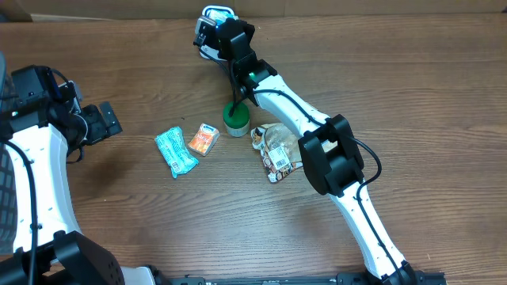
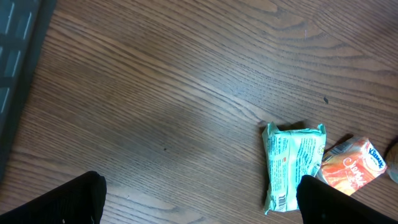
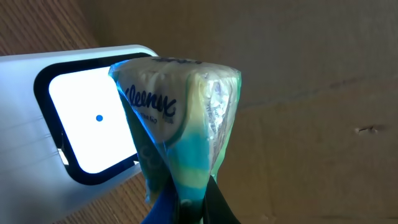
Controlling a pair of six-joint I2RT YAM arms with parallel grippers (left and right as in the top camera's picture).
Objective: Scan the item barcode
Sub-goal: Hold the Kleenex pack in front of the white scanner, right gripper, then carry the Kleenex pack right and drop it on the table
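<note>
The right gripper swings from the scanner back and to the right in the overhead view next, then down past the snack bag to empty wood.
My right gripper is shut on the bottom of a blue-and-green Kleenex tissue pack, holding it upright. The pack's left face is right in front of the scanner's lit white window. From overhead, the right gripper is at the table's far edge, right by the white scanner. My left gripper stands open at the left, high over bare wood. In the left wrist view, its dark fingertips are wide apart with nothing between them.
A teal packet lies mid-table with an orange tissue pack beside it. A green round container and a clear snack bag sit under the right arm. A cardboard wall stands behind the scanner.
</note>
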